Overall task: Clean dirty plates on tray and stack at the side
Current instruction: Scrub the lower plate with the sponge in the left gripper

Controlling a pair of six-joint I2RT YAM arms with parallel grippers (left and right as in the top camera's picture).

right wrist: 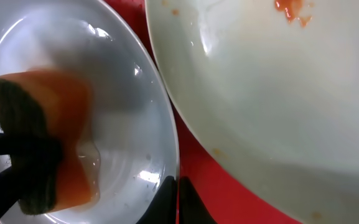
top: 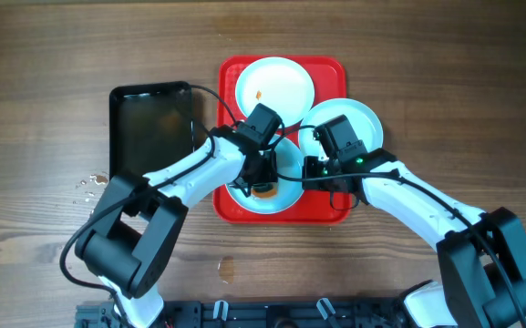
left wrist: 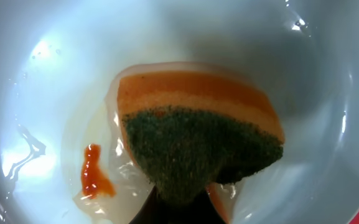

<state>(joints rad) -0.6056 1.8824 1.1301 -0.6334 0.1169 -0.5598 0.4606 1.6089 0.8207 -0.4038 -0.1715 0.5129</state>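
Next, my left gripper moves up, left in the overhead view and down into the black tray [top: 153,144] to release the sponge, because that tray stands empty.
Three dirty plates lie on the red tray [top: 231,73]: a far plate [top: 274,84], a right plate [top: 358,117] and a near plate [top: 285,196]. My left gripper [top: 261,180] is shut on an orange and green sponge [left wrist: 191,130] and presses it onto the wet near plate [left wrist: 36,74], beside a red sauce smear [left wrist: 95,171]. The right gripper [right wrist: 177,190] is shut on this plate's rim [right wrist: 167,118]. In the right wrist view the sponge [right wrist: 48,143] sits at the left, and the right plate [right wrist: 272,93] carries an orange speck.
A black rectangular tray [top: 150,128] stands left of the red tray, with the left arm's cable passing over its corner. Water drops [top: 87,182] lie on the wooden table near its front left corner.
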